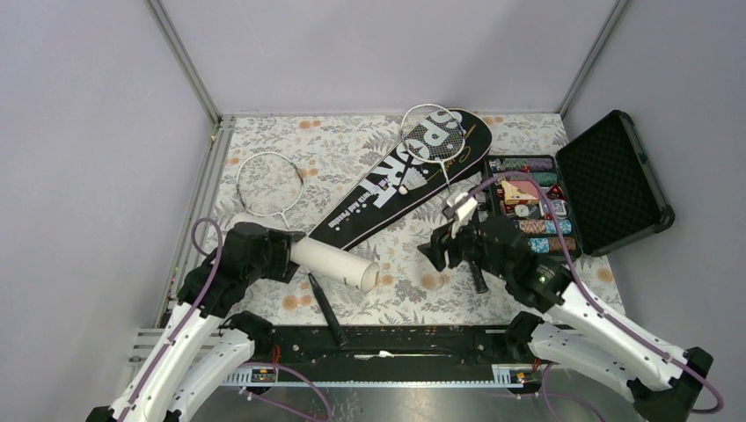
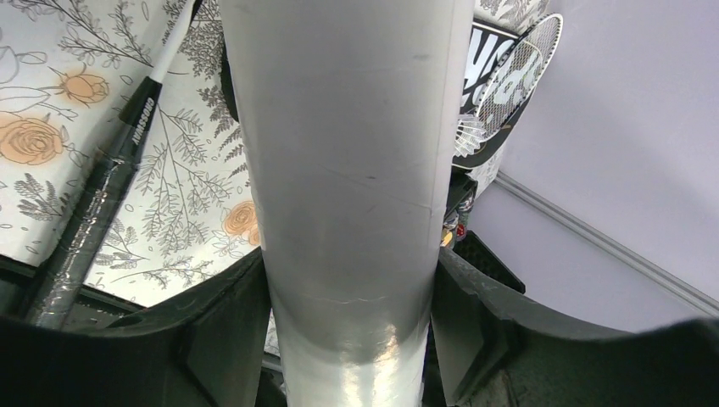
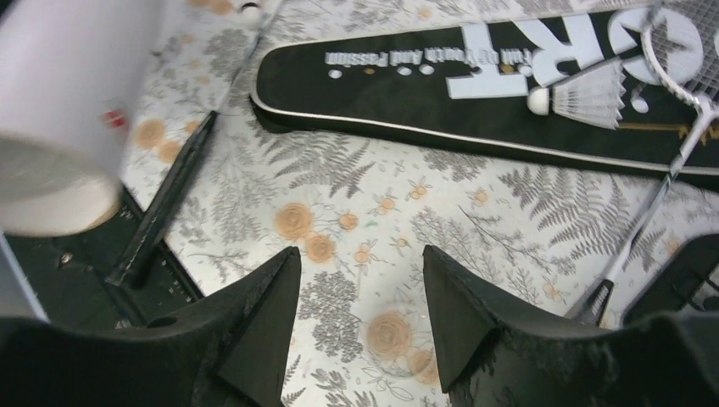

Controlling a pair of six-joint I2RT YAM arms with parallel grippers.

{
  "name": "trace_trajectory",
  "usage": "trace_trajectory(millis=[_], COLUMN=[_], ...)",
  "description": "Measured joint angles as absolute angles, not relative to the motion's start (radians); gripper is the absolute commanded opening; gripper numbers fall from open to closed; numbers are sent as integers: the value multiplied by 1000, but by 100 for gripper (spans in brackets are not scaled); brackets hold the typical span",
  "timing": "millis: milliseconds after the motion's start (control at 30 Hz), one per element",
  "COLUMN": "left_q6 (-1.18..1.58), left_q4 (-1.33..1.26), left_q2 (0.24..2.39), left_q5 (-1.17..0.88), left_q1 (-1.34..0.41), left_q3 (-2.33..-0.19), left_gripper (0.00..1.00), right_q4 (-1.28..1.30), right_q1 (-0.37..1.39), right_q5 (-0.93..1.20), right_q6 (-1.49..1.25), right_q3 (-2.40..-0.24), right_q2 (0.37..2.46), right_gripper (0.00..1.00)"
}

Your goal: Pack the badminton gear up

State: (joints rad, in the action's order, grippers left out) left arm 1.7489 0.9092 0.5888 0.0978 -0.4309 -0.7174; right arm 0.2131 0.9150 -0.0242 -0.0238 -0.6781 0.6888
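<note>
The right gripper moves outward from the bare cloth over the bag next. Then it lowers to the shuttlecock's skirt edge (image 1: 417,176) (image 3: 609,95), since the shuttlecock's cork points toward the tube.
My left gripper (image 1: 283,255) is shut on the white cardboard tube (image 1: 339,262), which points right, its open end over the table's front middle. In the left wrist view the tube (image 2: 348,153) fills the gap between the fingers (image 2: 212,322). One racket (image 1: 268,183) lies at the left, its black handle (image 1: 324,308) reaching the front edge. The other racket (image 1: 428,134) has its head on the black "SPORT" bag (image 1: 387,189). The white shuttlecock (image 1: 402,189) lies on the bag. My right gripper (image 1: 437,253) is open and empty over bare cloth (image 3: 360,263), short of the bag (image 3: 475,93) and shuttlecock (image 3: 585,95).
An open black hard case (image 1: 607,180) with poker chips (image 1: 532,198) stands at the right, close to my right arm. The second racket's handle (image 1: 475,274) lies under my right wrist. A metal frame rail (image 1: 207,176) lines the left side of the flowered cloth.
</note>
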Motion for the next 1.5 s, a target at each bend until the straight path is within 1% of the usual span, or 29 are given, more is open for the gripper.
trace_trajectory(millis=[167, 267, 367, 533, 633, 733, 900, 1133, 1167, 1267, 1400, 1433, 1467, 1500], left_q6=[1732, 1729, 1716, 1660, 1641, 1638, 1654, 1666, 1663, 1644, 1641, 1641, 1642, 1642], left_q4=[946, 947, 948, 948, 941, 942, 947, 947, 947, 945, 946, 947, 947, 947], left_q2=[541, 534, 555, 630, 642, 617, 534, 558, 565, 625, 651, 648, 643, 635], left_q5=[109, 109, 113, 115, 110, 108, 109, 110, 110, 109, 108, 108, 107, 106], left_q1=[-431, -431, -431, -431, -431, -431, -431, -431, -431, -431, -431, -431, -431, -431], left_q3=[-717, -706, -702, -735, -739, -736, -712, -715, -717, -738, -744, -744, -744, -744], left_gripper=[27, 27, 27, 27, 27, 27, 27, 27, 28, 28, 28, 28, 29, 29], right_q4=[256, 257, 247, 216, 205, 220, 314, 424, 442, 486, 506, 497, 481, 472], right_q1=[674, 556, 473, 361, 316, 284, 252, 238, 237, 236, 236, 236, 236, 236], right_q5=[142, 264, 356, 480, 523, 545, 566, 572, 577, 599, 622, 626, 631, 633], right_q6=[-69, -93, -113, -153, -178, -189, -165, -75, -65, -31, -16, -17, -18, -20], right_q3=[-770, -868, -963, -1152, -1254, -1334, -1536, -1701, -1724, -1795, -1814, -1808, -1792, -1774], right_q2=[866, 1033, 1182, 1464, 1631, 1758, 1950, 2101, 2124, 2189, 2210, 2207, 2204, 2200], right_gripper=[58, 58, 58, 49, 48, 53, 61, 62, 62, 55, 52, 50, 45, 35])
